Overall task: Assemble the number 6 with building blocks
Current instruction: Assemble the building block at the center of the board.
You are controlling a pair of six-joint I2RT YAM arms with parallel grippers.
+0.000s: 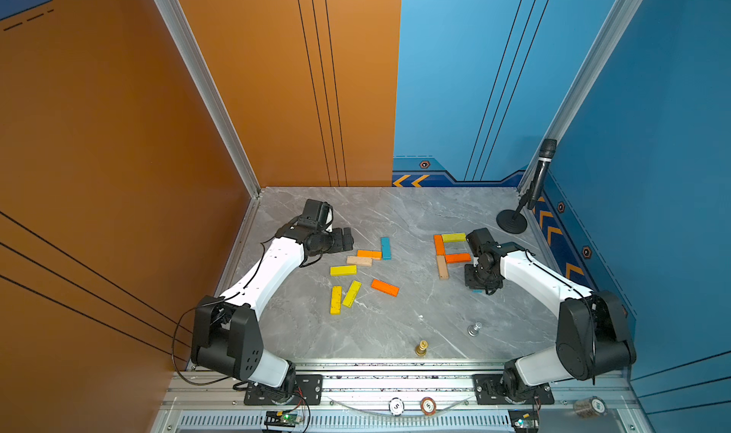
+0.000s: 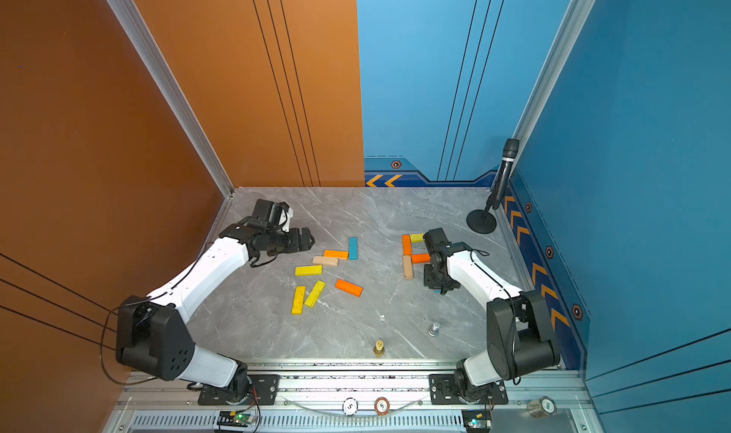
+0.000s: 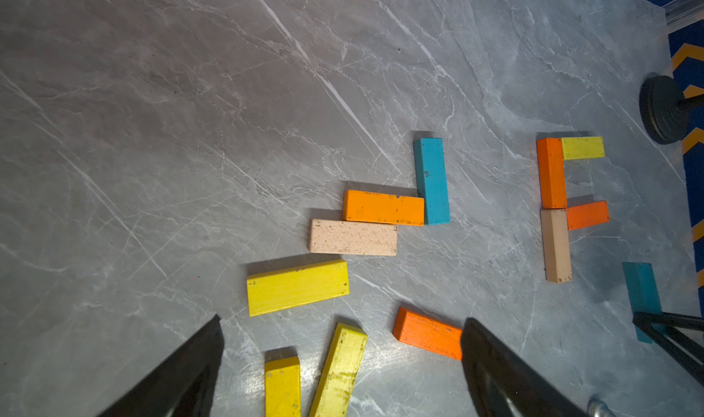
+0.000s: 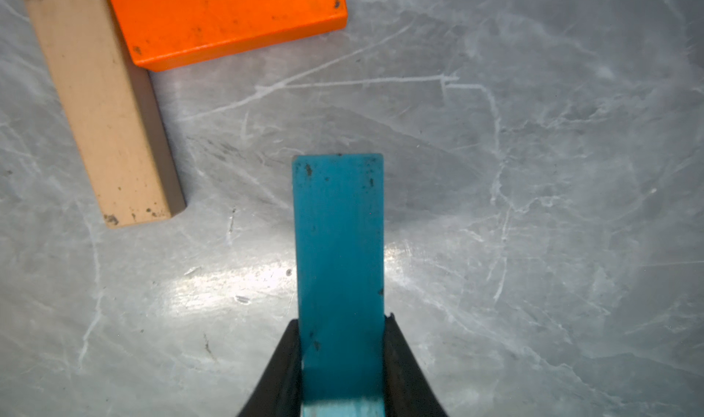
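I need to move my right gripper down toward the tan block [image 4: 103, 106] and let go of the teal block on the bare tabletop beside it, because the lower loop is open there.
Four building blocks form part of the number 6 [image 1: 446, 253] at the right: a yellow one [image 1: 453, 237] on top, an orange upright [image 1: 439, 244], an orange middle bar [image 1: 457, 258] and a tan lower upright [image 1: 442, 267]. My right gripper [image 4: 341, 323] is shut on a teal block [image 4: 339, 236], held just above the table beside the tan block [image 4: 103, 106]. Loose blocks lie mid-table: teal [image 1: 385, 248], orange [image 1: 369, 254], tan [image 1: 359, 260], three yellow [image 1: 343, 270] and another orange [image 1: 385, 287]. My left gripper [image 3: 343, 320] is open and empty, raised behind them.
A microphone on a round black stand [image 1: 512, 221] occupies the back right corner. A small gold piece [image 1: 421, 348] and a silver piece [image 1: 474, 328] stand near the front edge. Orange and blue walls close in the left, back and right sides.
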